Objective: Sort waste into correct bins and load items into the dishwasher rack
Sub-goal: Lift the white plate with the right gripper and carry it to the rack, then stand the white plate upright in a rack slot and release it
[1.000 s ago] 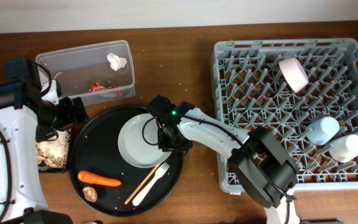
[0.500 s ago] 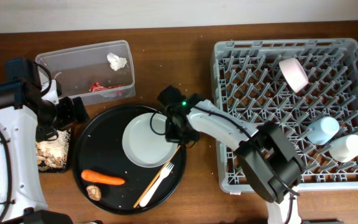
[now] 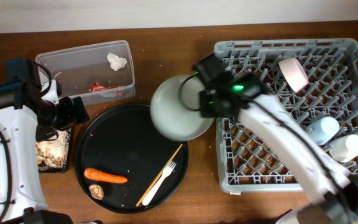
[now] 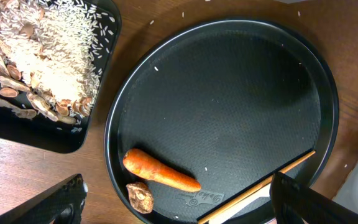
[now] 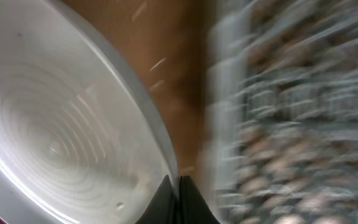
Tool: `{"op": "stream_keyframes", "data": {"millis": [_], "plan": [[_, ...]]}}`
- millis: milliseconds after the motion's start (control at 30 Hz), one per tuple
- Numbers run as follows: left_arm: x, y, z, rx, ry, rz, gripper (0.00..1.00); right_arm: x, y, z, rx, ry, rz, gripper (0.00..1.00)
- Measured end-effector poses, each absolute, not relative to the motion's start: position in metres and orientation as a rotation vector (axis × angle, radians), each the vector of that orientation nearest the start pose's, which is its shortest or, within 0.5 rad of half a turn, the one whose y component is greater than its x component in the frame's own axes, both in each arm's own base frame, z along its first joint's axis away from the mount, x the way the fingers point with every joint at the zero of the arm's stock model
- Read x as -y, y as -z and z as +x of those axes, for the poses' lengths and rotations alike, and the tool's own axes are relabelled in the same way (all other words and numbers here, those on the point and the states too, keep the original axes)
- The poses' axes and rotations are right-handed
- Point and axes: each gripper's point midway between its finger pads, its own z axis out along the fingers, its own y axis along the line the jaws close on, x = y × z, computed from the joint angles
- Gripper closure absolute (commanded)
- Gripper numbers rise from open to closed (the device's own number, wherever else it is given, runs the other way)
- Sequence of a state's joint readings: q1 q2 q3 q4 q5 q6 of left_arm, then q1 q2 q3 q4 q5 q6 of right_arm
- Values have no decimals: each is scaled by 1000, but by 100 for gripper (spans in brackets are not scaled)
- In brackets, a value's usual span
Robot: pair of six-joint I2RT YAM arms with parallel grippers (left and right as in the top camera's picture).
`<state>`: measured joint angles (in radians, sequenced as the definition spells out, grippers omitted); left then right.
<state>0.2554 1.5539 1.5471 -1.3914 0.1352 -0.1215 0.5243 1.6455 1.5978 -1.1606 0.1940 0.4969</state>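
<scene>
I should carry the white plate over the rack (image 3: 291, 165) with my right gripper next, then tilt it and set it at the rack's free wires (image 3: 266, 76) next to the pink bowl.
My right gripper (image 3: 204, 104) is shut on the rim of the white plate (image 3: 178, 107) and holds it in the air between the round black tray and the grey dishwasher rack (image 3: 291, 165); the wrist view shows the plate (image 5: 67, 118) pinched at its edge (image 5: 178, 186). My left gripper (image 4: 179, 205) is open above the round tray's left side. The orange carrot (image 3: 105, 177), brown lump (image 3: 96, 191), white fork (image 3: 161, 180) and chopstick (image 3: 157, 175) lie on the round tray. The clear tub (image 3: 86, 68) holds tissue (image 3: 117, 60) and red wrapper (image 3: 99, 87). The black tray (image 4: 36, 74) holds beige scraps.
The large round black tray (image 3: 110, 146) lies left of the rack. In the rack are a pink bowl (image 3: 294, 73), a light blue cup (image 3: 323, 129) and a cream cup (image 3: 347, 147). The left arm (image 3: 11, 124) stands along the left table edge.
My right gripper has lifted the plate off the round tray and carried it up and right toward the rack. The left arm has not moved.
</scene>
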Motion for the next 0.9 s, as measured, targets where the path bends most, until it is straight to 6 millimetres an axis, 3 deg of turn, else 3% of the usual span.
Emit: {"op": "stream_keyframes", "data": {"millis": [67,200,333,433,567,733,900], "plan": [[-54,-195,299,-2906,183,-537,6,-110,-228,346,-2615,180,85,96],[-54,-195,299,-2906,188,-536,6,-20,-267,356,-2407,596,271,96],[-53,-195,299,-2906,188,-536,6,43,-296,357,-2231,896,427,96],[-53,-195,299,-2906,188,-536,6,67,-303,358,-2168,994,501,96],[-53,-195,299,-2906,189,-536,6,89,-294,365,-2156,1096,549,96],[-53,-195,299,-2906,193,-536,6,100,-272,377,-2193,1176,537,96],[-53,-195,299,-2906,192,-536,6,98,-245,388,-2258,1206,500,96]]}}
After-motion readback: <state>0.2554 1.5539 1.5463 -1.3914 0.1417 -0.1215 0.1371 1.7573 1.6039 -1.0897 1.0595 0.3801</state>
